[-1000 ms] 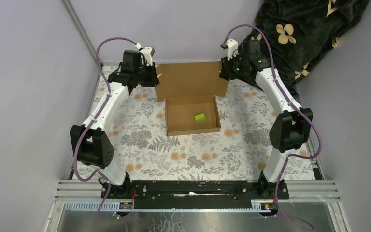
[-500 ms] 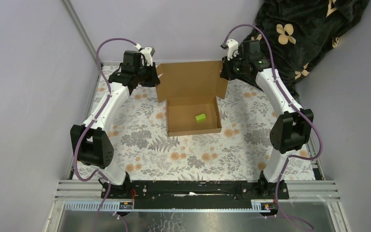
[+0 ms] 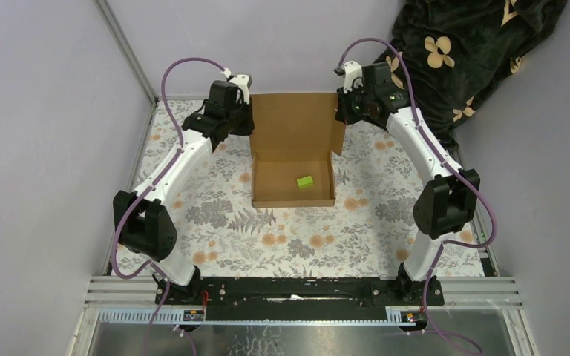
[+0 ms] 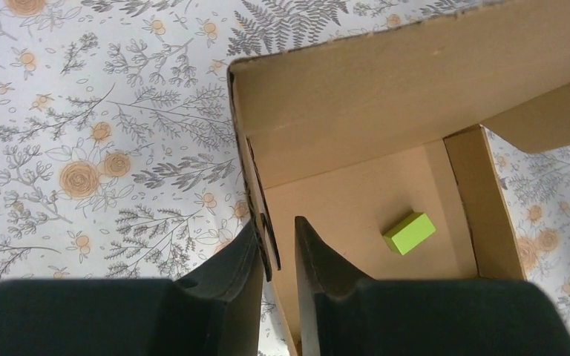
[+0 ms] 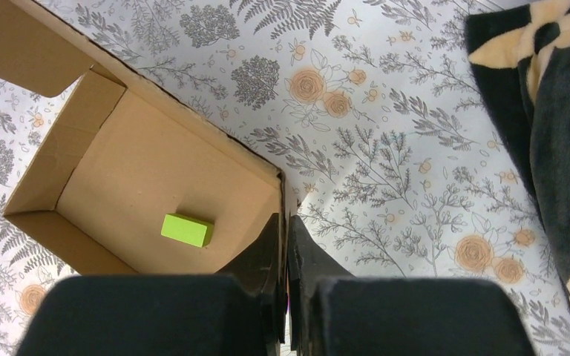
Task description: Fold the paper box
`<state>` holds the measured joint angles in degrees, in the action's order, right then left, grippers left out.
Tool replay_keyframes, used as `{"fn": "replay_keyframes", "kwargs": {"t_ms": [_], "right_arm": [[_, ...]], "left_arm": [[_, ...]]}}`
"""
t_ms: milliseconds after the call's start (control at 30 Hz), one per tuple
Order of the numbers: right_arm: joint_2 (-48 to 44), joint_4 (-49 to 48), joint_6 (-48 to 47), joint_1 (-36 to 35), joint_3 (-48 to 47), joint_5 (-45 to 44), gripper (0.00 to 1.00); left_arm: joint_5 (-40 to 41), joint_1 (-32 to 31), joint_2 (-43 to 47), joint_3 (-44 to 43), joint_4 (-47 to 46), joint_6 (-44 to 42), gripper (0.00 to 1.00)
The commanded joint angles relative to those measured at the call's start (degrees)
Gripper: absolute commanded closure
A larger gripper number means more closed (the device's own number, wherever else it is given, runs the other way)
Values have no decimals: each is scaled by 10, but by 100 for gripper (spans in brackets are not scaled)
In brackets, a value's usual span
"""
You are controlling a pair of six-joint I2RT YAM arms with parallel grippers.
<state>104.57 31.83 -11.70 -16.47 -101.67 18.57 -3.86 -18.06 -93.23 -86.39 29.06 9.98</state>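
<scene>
The right gripper draws the raised lid's edge back and down toward the open tray's near side (image 3: 313, 202) (image 5: 78, 245) next and lets go of the lid's edge.
The paper box (image 3: 297, 122) of brown cardboard sits at the back middle of the table, its tray open upward and its lid panel raised behind it. A lime-green block (image 3: 306, 181) lies inside the tray. My left gripper (image 3: 248, 122) is at the lid's left edge. In the left wrist view the jaws (image 4: 274, 226) stand slightly open around a cardboard flap (image 4: 256, 185), which rests against the left finger. My right gripper (image 3: 339, 111) is at the lid's right edge, and the right wrist view shows it (image 5: 285, 219) shut on the thin cardboard edge (image 5: 282, 194).
A floral cloth (image 3: 297, 237) covers the table. A dark flowered blanket (image 3: 475, 52) is heaped at the back right, close to the right arm. Grey walls enclose the left and back. A metal rail (image 3: 304, 289) carries the arm bases at the near edge.
Both grippers have moved inward and the lid's side flaps have swung in with them, so the lid looks narrower and more upright. The right gripper has closed on the cardboard.
</scene>
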Motion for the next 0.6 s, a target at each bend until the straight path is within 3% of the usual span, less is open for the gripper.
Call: {"fn": "replay_keyframes", "kwargs": {"t_ms": [0,567], "right_arm": [[-43,2,50,-38,18,-30,100],[-72,-40,174,-95,64,-182,100]], "left_arm": [[33,-26,16,1,-34,21,73],[69,-64,60,83,-70,48,74]]}}
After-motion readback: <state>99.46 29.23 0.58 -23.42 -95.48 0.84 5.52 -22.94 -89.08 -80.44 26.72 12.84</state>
